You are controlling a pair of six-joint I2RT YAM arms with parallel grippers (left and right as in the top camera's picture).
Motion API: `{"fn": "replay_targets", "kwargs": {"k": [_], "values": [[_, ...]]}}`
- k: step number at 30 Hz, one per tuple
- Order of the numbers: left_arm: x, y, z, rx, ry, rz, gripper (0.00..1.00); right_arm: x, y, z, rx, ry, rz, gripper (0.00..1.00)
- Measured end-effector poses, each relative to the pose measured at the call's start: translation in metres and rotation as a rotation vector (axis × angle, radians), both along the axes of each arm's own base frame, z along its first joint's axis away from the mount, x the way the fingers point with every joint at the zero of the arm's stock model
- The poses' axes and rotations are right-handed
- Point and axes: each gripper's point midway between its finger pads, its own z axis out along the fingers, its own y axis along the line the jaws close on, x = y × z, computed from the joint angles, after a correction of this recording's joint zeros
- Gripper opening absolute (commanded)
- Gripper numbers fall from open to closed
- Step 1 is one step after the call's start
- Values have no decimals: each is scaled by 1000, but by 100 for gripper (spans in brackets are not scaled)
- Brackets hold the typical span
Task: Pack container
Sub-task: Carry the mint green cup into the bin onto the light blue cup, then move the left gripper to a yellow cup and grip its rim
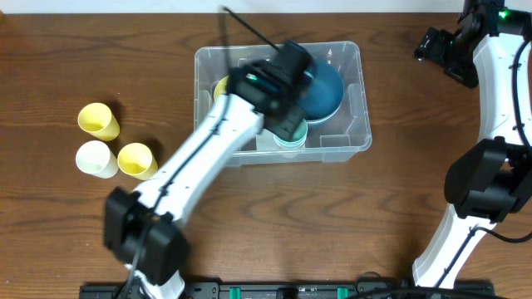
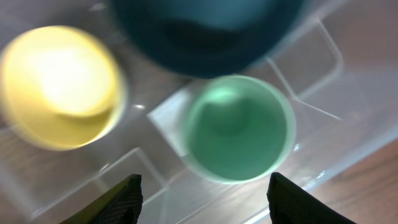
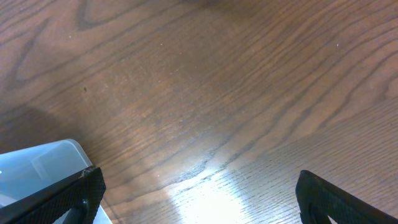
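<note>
The loose yellow cup nearest the container (image 1: 363, 91) isn't packed yet. I need to move my left gripper to the left in the overhead view next, then down to its rim (image 1: 135, 159).
The clear plastic container (image 1: 363, 91) stands at the middle of the table. Inside it are a dark blue bowl (image 1: 328, 87), a mint green cup (image 2: 239, 127) and a yellow cup (image 2: 62, 87). My left gripper (image 1: 287, 124) hovers over the container. In the left wrist view it (image 2: 205, 186) is open, with nothing between its fingers and the green cup upright just beyond the tips. My right gripper (image 1: 432, 46) is at the far right of the table. The right wrist view shows it (image 3: 199, 186) open over bare wood, with a container corner (image 3: 37, 168) at its left finger.
Three loose cups lie on the table left of the container: a yellow one (image 1: 99, 121), a white one (image 1: 96, 158) and another yellow one (image 1: 136, 160). My left arm crosses the table from the front edge up to the container.
</note>
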Motion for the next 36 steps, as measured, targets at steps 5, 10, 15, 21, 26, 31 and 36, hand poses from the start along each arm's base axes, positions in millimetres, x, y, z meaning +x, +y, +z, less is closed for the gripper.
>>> {"fn": "replay_targets", "kwargs": {"k": [5, 10, 15, 21, 26, 31, 36], "values": [[11, 78, 62, -74, -99, 221, 65, 0, 0, 0, 0, 0, 0, 99], [-7, 181, 106, -87, -149, 509, 65, 0, 0, 0, 0, 0, 0, 99], [-24, 249, 91, -62, -57, 778, 65, 0, 0, 0, 0, 0, 0, 99], [-38, 269, 23, -2, 139, 876, 65, 0, 0, 0, 0, 0, 0, 99], [-47, 271, -23, 30, 241, 891, 65, 0, 0, 0, 0, 0, 0, 99], [-48, 272, -49, 32, 258, 906, 65, 0, 0, 0, 0, 0, 0, 99], [-50, 272, -72, 31, 261, 913, 64, 0, 0, 0, 0, 0, 0, 99]]}}
